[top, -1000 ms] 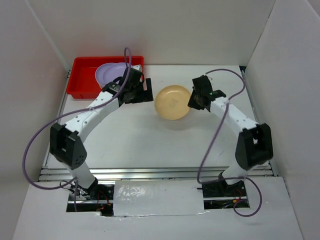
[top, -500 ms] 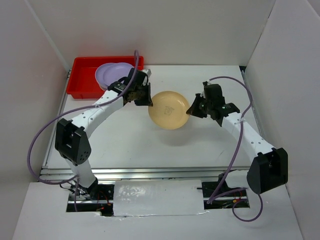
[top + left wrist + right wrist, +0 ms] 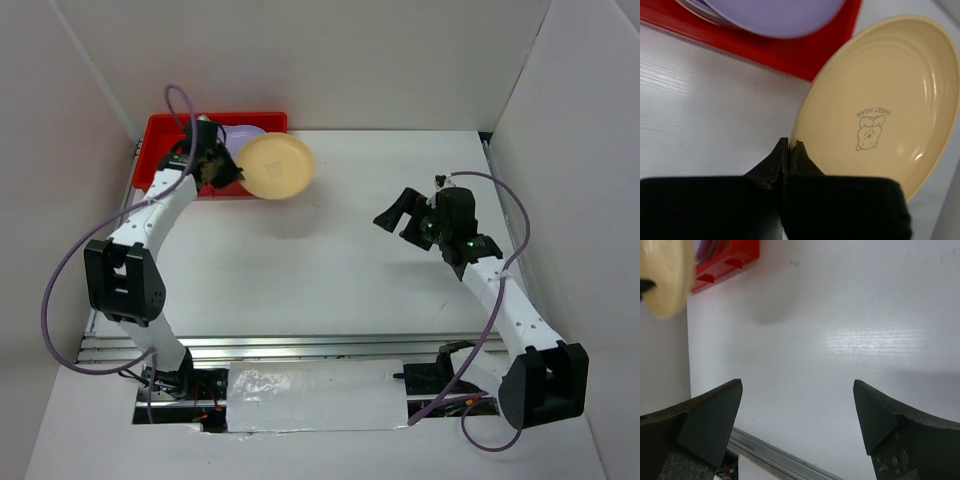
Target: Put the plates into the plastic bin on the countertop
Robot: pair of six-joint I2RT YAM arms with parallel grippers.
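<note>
My left gripper will next go outward, to the left in the top view, and down to the purple plate's edge, because the cream plate (image 3: 277, 166) sticks out over the bin's corner.
A cream-yellow plate (image 3: 277, 166) with a small bear print hangs tilted over the right front corner of the red plastic bin (image 3: 165, 150). My left gripper (image 3: 238, 174) is shut on its rim. The left wrist view shows the fingertips (image 3: 790, 146) pinching the plate (image 3: 880, 110) edge, with the bin (image 3: 805, 57) behind. A purple plate (image 3: 243, 133) lies in the bin on top of others whose edges show beneath it (image 3: 775, 15). My right gripper (image 3: 398, 222) stands open and empty over the countertop (image 3: 330, 270), far right of the plate (image 3: 665, 275).
White walls close in the countertop at the back and both sides. A metal rail (image 3: 300, 345) runs along the front edge and shows below the right gripper (image 3: 797, 390) in its wrist view (image 3: 780, 460). The bin (image 3: 730, 260) sits in the back left corner.
The right gripper let go of the cream plate and drew back to the right. The left gripper closed on the plate's rim and carried it left to the bin's corner.
</note>
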